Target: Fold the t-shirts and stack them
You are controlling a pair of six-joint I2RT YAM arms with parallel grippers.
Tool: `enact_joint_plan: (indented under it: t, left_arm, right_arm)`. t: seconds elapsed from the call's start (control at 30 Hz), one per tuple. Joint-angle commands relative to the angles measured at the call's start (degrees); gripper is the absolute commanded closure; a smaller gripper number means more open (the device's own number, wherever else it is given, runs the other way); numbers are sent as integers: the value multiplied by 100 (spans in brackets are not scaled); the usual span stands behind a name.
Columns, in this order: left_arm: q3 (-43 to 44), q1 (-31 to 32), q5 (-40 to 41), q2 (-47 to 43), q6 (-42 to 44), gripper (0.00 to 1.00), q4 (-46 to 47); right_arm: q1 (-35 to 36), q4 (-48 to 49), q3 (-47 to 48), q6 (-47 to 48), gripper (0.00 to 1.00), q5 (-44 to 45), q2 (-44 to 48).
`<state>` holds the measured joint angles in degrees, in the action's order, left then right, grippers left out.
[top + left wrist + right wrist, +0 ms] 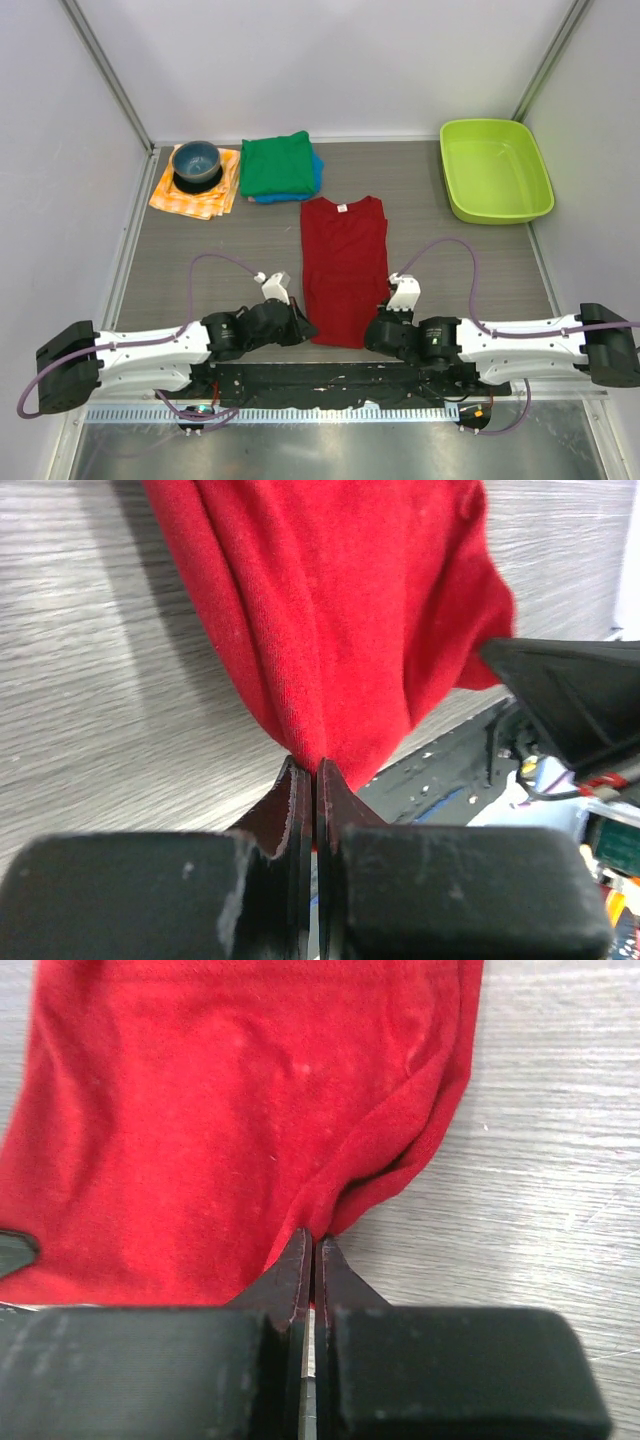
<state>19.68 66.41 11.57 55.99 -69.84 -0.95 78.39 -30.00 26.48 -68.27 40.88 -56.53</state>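
I should next move the hem corner in my right gripper up and outward and let it go on the t-shirt's shoulder nearest the tub, which lies outward of the gripper.
The dark red t-shirt (344,265) lies lengthwise in the middle of the table, sides folded in, collar toward the far side. My left gripper (305,330) is shut on its near left hem corner, seen in the left wrist view (316,765) pinching the red cloth (340,610). My right gripper (372,335) is shut on the near right hem corner, seen in the right wrist view (314,1235) pinching the red cloth (230,1110). A folded green t-shirt (277,164) lies on a folded blue t-shirt (316,175) at the back.
A blue bowl (196,161) stands on an orange-and-white checked cloth (195,195) at the back left. A lime green tub (495,168) sits at the back right. The black base rail (330,380) runs along the near edge.
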Motion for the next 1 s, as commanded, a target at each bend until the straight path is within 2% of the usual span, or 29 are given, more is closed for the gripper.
enact_joint_plan:
  t: [0.0,0.13,0.2,0.33,0.43,0.47,0.5,0.7,0.97]
  left_arm:
    - [535,118,687,-140,119,100,-782]
    - [1378,-5,1136,-88,812,100,-1354]
    - [1582,-285,1093,-62,1024,100,-1373]
    - [1942,-1120,487,193,1543,100,-953]
    - [2205,-1744,100,526,1868,100,-749]
    - [2285,-2033,4,754,2008,100,-705]
    - [2355,-2184,-258,852,2062,100,-626]
    - [2944,-2967,-953,1624,2291,100,-213]
    - [3876,-3432,-1385,2724,2361,100,192]
  right_arm:
    - [177,-296,612,-232,99,1017,-68]
    - [150,-349,998,182,99,1649,-60]
    - [-121,-122,1105,638,99,1721,-138]
    - [-894,950,1132,1850,99,1318,-271]
    - [-1693,1724,1201,2633,99,879,-419]
    - [-1904,1934,1228,2835,99,495,-490]
    - [-2359,2276,1254,3115,99,308,-638]
    - [-3574,2850,1948,3732,99,-580,-1429]
    - [-4288,2965,3038,3909,99,-1214,-2564]
